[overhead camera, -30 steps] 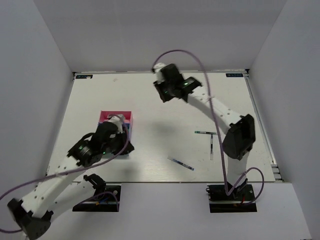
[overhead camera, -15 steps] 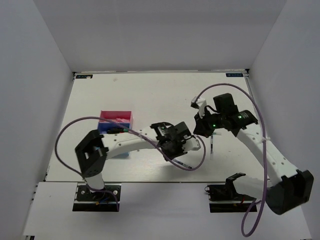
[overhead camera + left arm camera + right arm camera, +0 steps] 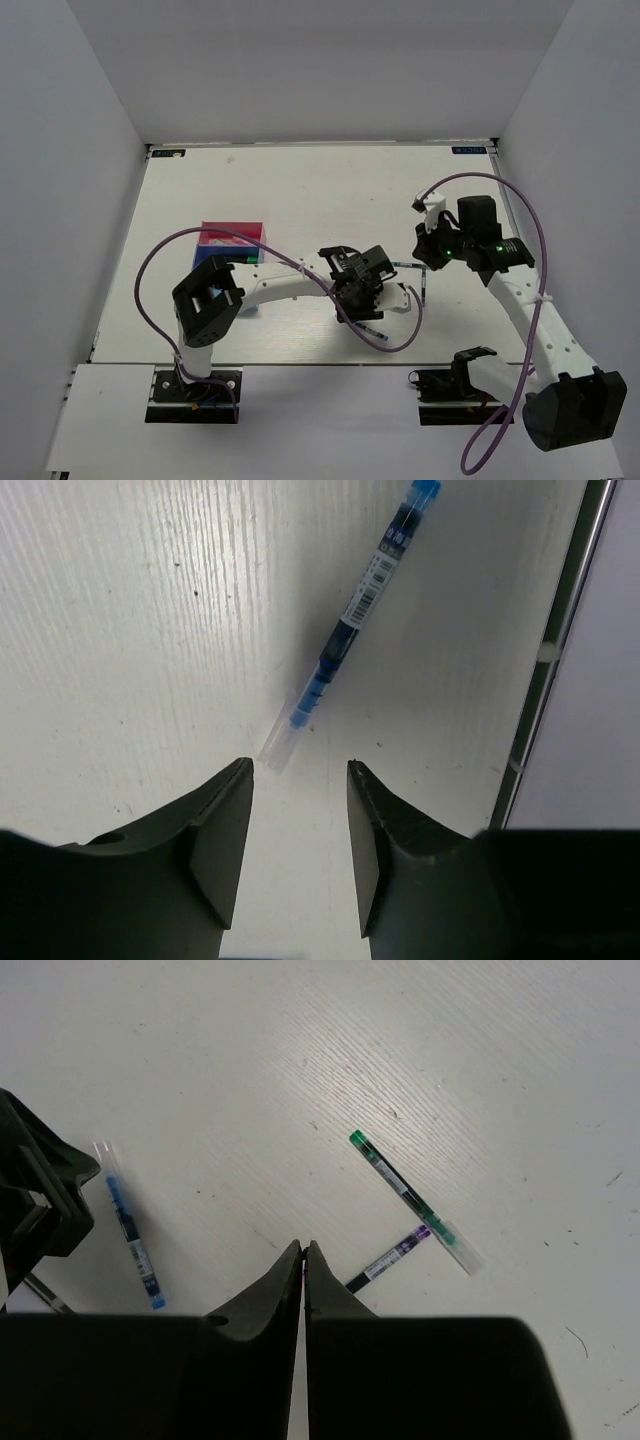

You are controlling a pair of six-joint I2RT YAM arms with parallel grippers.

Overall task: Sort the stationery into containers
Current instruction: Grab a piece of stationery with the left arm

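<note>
My left gripper shifts and lowers around the blue pen's end next. The blue pen has its clear end (image 3: 358,324) (image 3: 284,742) just beyond the gripper's fingers.
A thin blue pen (image 3: 345,630) lies on the white table just ahead of my left gripper (image 3: 298,765). That gripper is open and empty, and the pen's clear end lies just past its left fingertip. In the top view the left gripper (image 3: 362,298) hangs over the table's middle, right of the containers (image 3: 232,233), a pink and blue tray block partly hidden by the arm. My right gripper (image 3: 303,1248) is shut, held well above the table. A green pen (image 3: 410,1198) and a purple pen (image 3: 392,1258) lie just right of it, and the blue pen (image 3: 130,1225) lies to its left.
The table's metal front edge (image 3: 565,600) runs close beside the blue pen. White walls enclose the table on three sides. The left arm's purple cable (image 3: 385,340) loops low over the table near the pens. The right gripper (image 3: 428,252) sits close to the left one.
Both arms have swung in to the pens at mid-table, the left from over the containers and the right from the back. The right gripper has shut; the left one has opened wider.
</note>
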